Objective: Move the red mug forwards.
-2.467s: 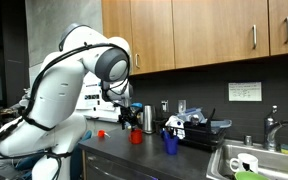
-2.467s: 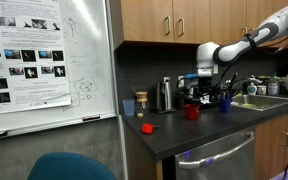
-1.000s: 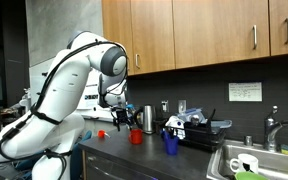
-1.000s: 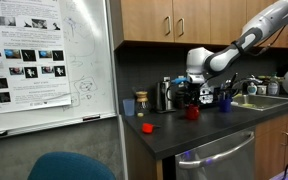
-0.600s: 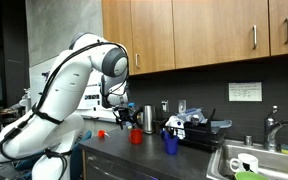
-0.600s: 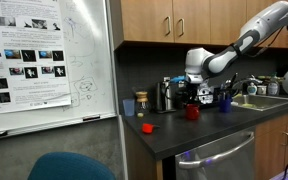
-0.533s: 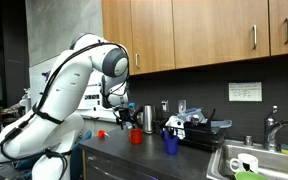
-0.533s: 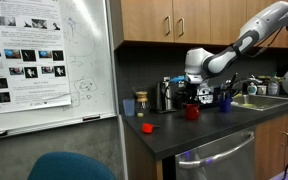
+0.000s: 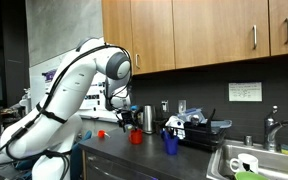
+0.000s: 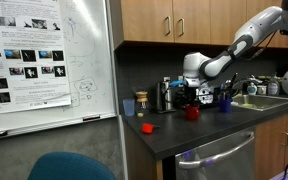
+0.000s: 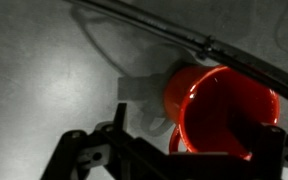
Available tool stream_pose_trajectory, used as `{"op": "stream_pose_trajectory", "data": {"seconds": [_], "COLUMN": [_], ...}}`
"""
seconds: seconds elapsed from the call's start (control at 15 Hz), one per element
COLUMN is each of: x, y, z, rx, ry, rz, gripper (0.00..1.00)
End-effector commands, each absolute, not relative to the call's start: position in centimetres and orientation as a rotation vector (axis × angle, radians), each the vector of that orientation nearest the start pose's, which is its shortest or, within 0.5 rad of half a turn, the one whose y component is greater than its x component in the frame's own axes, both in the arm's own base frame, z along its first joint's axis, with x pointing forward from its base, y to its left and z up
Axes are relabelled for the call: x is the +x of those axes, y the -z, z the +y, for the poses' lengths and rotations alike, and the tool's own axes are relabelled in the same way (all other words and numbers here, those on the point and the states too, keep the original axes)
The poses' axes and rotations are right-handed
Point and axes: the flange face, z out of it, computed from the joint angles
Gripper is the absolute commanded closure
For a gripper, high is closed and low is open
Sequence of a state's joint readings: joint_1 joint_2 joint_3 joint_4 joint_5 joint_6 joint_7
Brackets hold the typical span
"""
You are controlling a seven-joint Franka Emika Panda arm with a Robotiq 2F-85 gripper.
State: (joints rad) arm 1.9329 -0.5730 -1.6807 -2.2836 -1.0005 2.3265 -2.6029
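Observation:
One finger is outside the red mug and the other is over the mug's opening. My gripper will go down a little to the red mug's rim (image 9: 135, 131) (image 11: 184, 125) next.
The red mug (image 11: 224, 110) stands upright and empty on the dark counter. It also shows in both exterior views (image 9: 136, 136) (image 10: 192, 112). My gripper (image 11: 194, 150) is open and hovers just above the mug. In the wrist view one finger (image 11: 116, 128) stands left of the mug and the other (image 11: 272, 140) at its right rim. The gripper also shows in both exterior views (image 9: 125, 120) (image 10: 191, 97). The jaws do not touch the mug as far as I can see.
A steel kettle (image 10: 166, 95) stands behind the mug and a blue cup (image 10: 223, 103) beside it. A small red scoop (image 10: 147, 127) lies nearer the counter's front. A sink (image 9: 246, 160) with dishes lies further along the counter. A whiteboard (image 10: 44, 60) stands beside it.
My gripper has moved sideways along the counter and a little down, so that it now hangs over the red mug. The mug has not moved.

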Motion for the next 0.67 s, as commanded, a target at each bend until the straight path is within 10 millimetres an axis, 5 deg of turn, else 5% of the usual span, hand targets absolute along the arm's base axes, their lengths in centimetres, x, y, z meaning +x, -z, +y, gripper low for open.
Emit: {"op": "stream_pose_trajectory", "data": {"seconds": [0.0,0.2,0.27,0.4,0.6], "x": [52.5,52.9,52.9,53.0,53.0], "y": [-31.5,-30.9,-30.8,-30.6,-30.6], "z": [11.0,10.6,10.5,10.1,9.8], "rx": [-0.518,-0.5,-0.494,-0.48,-0.468], "ry": [0.128,0.108,0.104,0.09,0.075], "rz": [2.877,2.898,2.905,2.916,2.924], "gripper": [0.0,0.0,0.25,0.32,0.55]}}
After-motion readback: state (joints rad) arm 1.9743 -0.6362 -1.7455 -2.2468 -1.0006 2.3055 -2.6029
